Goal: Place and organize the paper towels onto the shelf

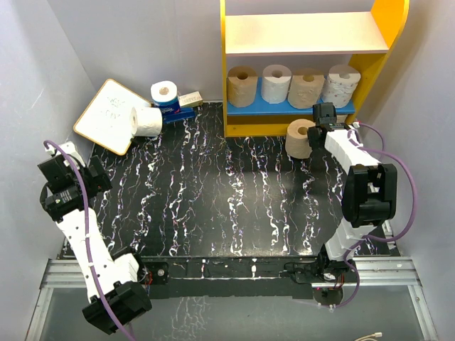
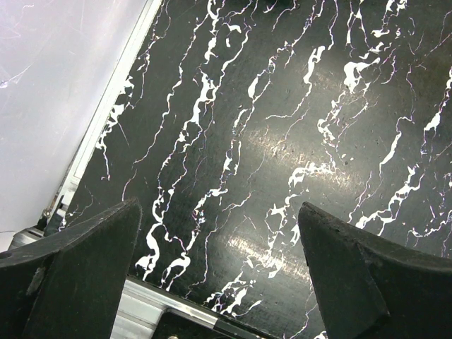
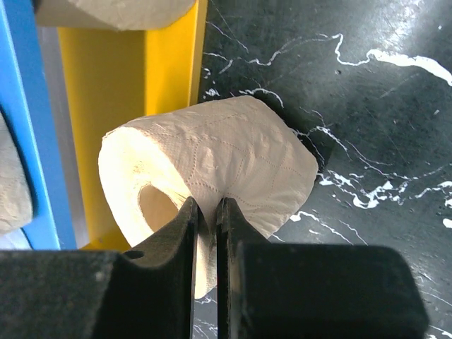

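The bare yellow base beside another roll [image 3: 107, 88] is outward, so my right gripper will carry the tan roll outward under the blue board next and let go of it.
The yellow shelf [image 1: 237, 128] stands at the back; several rolls sit in a row on its blue lower board [image 1: 284, 107]: tan [image 1: 242, 86], white [image 1: 276, 83], tan [image 1: 306, 87], white [image 1: 340, 84]. The peach upper board [image 1: 306, 34] is bare. My right gripper [image 1: 320, 132] is shut on the wall of a tan roll [image 1: 299, 138], one finger in its core, in front of the shelf; it also shows in the right wrist view [image 3: 233, 169] with the gripper [image 3: 208, 208]. A white roll [image 1: 148, 121] lies at back left, and a roll with blue wrapper [image 1: 165, 96] stands behind it. My left gripper [image 2: 219, 233] is open and empty at the left edge.
A wood-framed white board [image 1: 108, 116] leans at back left. A small tan box [image 1: 189, 104] sits beside the blue-wrapped roll. The shelf's yellow base [image 3: 134, 106] and blue board [image 3: 32, 134] are close to the held roll. The table's metal edge [image 2: 92, 141] is under my left gripper.
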Motion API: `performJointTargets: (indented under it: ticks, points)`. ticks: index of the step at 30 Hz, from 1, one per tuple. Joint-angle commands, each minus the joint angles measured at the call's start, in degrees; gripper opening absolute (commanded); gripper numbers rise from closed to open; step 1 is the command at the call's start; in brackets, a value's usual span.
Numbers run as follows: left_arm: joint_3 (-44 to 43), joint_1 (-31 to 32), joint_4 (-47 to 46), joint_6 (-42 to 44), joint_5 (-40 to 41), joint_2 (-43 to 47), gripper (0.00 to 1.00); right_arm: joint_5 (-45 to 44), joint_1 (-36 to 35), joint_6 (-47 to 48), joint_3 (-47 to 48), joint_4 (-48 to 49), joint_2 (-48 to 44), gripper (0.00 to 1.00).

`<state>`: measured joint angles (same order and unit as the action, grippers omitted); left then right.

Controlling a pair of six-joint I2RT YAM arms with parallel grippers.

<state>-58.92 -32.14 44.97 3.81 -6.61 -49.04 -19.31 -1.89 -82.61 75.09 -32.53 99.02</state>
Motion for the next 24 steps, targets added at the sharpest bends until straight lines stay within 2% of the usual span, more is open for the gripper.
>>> performJointTargets:
  ticks: [1, 15, 24]
  points:
    - [0.37, -0.38, -0.5, -0.45, 0.2, 0.26, 0.93, -2.6, 0.65, -0.38, 0.23, 7.96, -0.96, 0.0]
    - [0.47, -0.38, -0.63, -0.43, 0.2, 0.16, 0.93, -1.62, 3.61, -1.43, 3.93, 11.75, 4.88, 0.0]
    - [0.49, -0.42, -0.63, -0.47, 0.2, -0.26, 0.93, -0.23, 4.75, -3.5, 3.76, 16.01, 4.98, 0.0]
